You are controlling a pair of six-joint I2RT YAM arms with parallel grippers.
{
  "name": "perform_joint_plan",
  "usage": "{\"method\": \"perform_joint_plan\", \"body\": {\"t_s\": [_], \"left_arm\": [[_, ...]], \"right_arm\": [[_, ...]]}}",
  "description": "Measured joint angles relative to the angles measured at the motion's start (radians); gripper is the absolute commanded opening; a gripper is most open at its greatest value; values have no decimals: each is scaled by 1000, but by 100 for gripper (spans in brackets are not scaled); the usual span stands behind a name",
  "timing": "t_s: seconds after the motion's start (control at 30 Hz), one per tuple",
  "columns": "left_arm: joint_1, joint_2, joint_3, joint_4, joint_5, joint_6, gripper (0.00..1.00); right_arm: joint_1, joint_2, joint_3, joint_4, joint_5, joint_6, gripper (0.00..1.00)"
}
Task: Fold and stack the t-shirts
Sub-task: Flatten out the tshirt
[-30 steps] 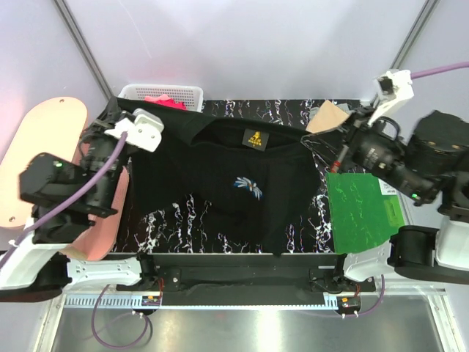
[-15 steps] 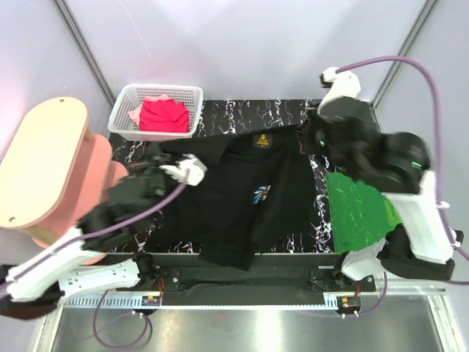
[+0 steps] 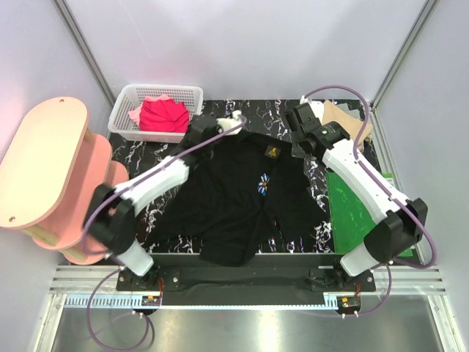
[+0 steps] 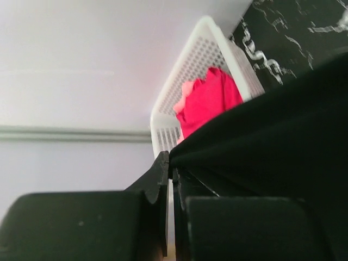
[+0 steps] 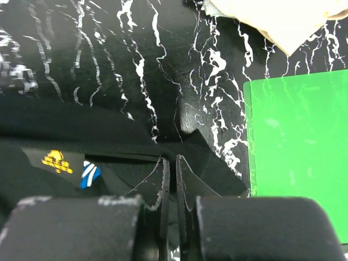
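The t-shirt's folded collar stretches toward the bare marble by the green board next, to my right gripper's right in the top view, and my right gripper then releases.
The large black t-shirt (image 3: 234, 198) lies spread on the marble table, its collar toward the far edge and its daisy print (image 3: 263, 183) facing up. My left gripper (image 3: 214, 133) is shut on its left shoulder, where black cloth (image 4: 272, 157) is pinched between the tips of the left gripper (image 4: 171, 163). At the other shoulder my right gripper (image 3: 303, 144) is shut on the collar edge (image 5: 109, 147), seen at the right gripper (image 5: 174, 163). Red (image 3: 163, 115) and pink (image 3: 136, 114) tees sit in the basket. A tan tee (image 3: 343, 117) lies at the back right.
The white mesh basket (image 3: 121, 110) stands at the back left, also in the left wrist view as the basket (image 4: 196, 60). A green board (image 3: 355, 213) lies right of the shirt, close to my right fingers (image 5: 299, 141). A pink rounded stand (image 3: 44, 169) is left of the table.
Both arms have swung down from high, outward poses and reached to the far side of the table. The black shirt went with them and now lies lower, collar at the back.
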Motion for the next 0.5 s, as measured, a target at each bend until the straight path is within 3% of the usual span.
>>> {"method": "perform_joint_plan", "body": {"t_s": [0.17,0.27,0.3,0.4,0.43,0.47,0.5], "left_arm": [[24,298,237,89,-4,76,0],[24,456,441,63,-9,90,12],[24,521,549,24,-14,93,47],[28,672,805,-21,-57,101,95],[36,687,838,-29,-78,105,99],[48,684,842,-38,-102,102,99],[53,678,842,-47,-109,108,99]], "right_arm": [[-6,50,-88,84,26,-5,0],[-42,85,-114,130,39,-18,0],[-61,99,-114,148,42,-20,0],[-137,135,-98,165,84,-33,29],[-163,146,-94,148,108,-38,37],[-191,162,-87,127,137,-47,56],[-202,170,-85,119,149,-47,61]]}}
